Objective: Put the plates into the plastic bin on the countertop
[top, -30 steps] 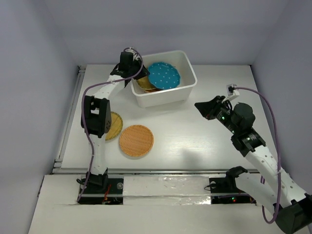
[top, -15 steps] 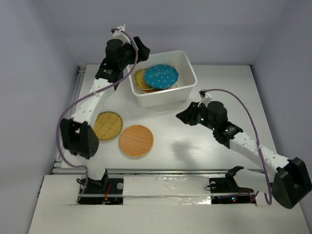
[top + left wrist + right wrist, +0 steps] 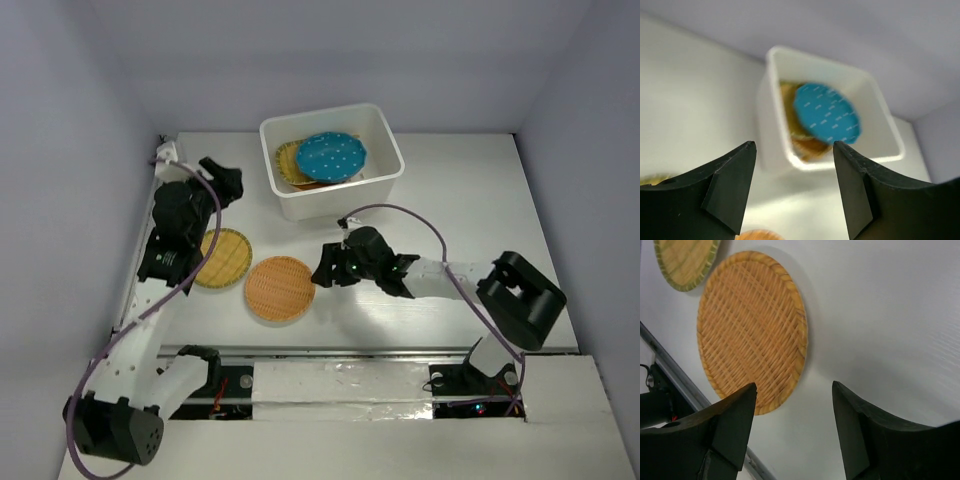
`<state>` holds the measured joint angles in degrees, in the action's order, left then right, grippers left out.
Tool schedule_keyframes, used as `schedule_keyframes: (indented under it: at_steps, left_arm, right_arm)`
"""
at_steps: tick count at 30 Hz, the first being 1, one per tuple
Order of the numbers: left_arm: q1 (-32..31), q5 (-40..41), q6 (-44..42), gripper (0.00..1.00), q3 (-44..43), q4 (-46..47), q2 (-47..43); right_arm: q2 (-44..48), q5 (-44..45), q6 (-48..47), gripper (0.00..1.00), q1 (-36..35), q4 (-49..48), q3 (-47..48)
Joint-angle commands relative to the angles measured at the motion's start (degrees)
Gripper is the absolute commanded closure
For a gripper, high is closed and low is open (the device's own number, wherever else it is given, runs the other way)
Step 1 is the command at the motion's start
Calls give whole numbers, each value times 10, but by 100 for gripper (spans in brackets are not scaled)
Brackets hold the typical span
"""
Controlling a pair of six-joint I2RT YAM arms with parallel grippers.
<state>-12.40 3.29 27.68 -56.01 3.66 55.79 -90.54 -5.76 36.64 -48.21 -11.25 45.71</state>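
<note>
I need to move my right gripper to the left in the top view next, onto the orange plate's nearest rim (image 3: 312,287) (image 3: 790,388). The rim is uncovered and beside the gripper's open fingers.
The white plastic bin (image 3: 340,196) stands at the back of the countertop (image 3: 450,190). It holds a teal dotted plate (image 3: 332,157) leaning on woven plates (image 3: 291,161). Two round woven plates lie on the countertop: an orange one (image 3: 280,288) and a yellow-green one (image 3: 222,258) to its left. My left gripper (image 3: 222,185) hovers open and empty left of the bin, above the yellow-green plate. It looks at the bin (image 3: 771,125) and the teal plate (image 3: 826,113). My right gripper (image 3: 325,265) is open and empty, low at the orange plate's (image 3: 750,330) right edge.
A metal rail (image 3: 330,350) runs along the near table edge, just beyond the orange plate. White walls close in the left, back and right. The right arm's cable (image 3: 420,222) loops over the countertop in front of the bin.
The left arm has drawn back from the bin toward the near left and its jaws have opened. The right arm has swung left and down to the orange plate, jaws opening.
</note>
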Motion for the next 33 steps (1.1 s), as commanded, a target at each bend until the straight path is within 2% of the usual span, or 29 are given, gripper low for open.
schedule_keyframes:
  at_steps: [1,3,7,12,15,16,18,19,21,25,27,29,30,33]
  left_arm:
    - [44,5,51,40,89,-37,-77]
    - [69,4,68,40,119,-83,-106]
    - [123,-14,91,38,184,-112,-185]
    - [142,-7,125,31,229,-162,-205]
    - [148,29,149,27,249,-186,-220]
    - [148,34,154,23,252,-190,-226]
    - [148,48,158,19,255,-197,-229]
    - [148,54,162,15,255,-199,-225]
    - [148,77,166,10,253,-206,-213]
    - [153,83,174,8,251,-209,-156]
    - [153,77,177,8,258,-205,-146]
    - [153,73,178,8,263,-202,-139]
    - [153,70,178,7,263,-200,-136]
    - [153,71,177,7,259,-204,-113]
  right_arm:
    - [-40,-14,31,33,-10,-80,14]
    - [-64,-32,40,35,-18,-90,23]
    - [-111,-45,77,44,-29,-140,23]
    - [-158,-65,130,56,-29,-204,14]
    - [-167,-65,145,72,-29,-227,12]
    - [-163,-60,149,84,-29,-233,10]
    - [-151,-50,154,94,-29,-236,-7]
    - [-130,-34,156,100,-29,-229,-13]
    - [-103,-19,155,100,-29,-224,-33]
    - [-11,-9,145,100,-29,-198,-69]
    - [63,0,130,100,-29,-179,-84]
    - [120,9,113,100,-29,-142,-86]
    - [179,17,101,100,-29,-120,-80]
    - [277,96,39,100,-29,-12,-18]
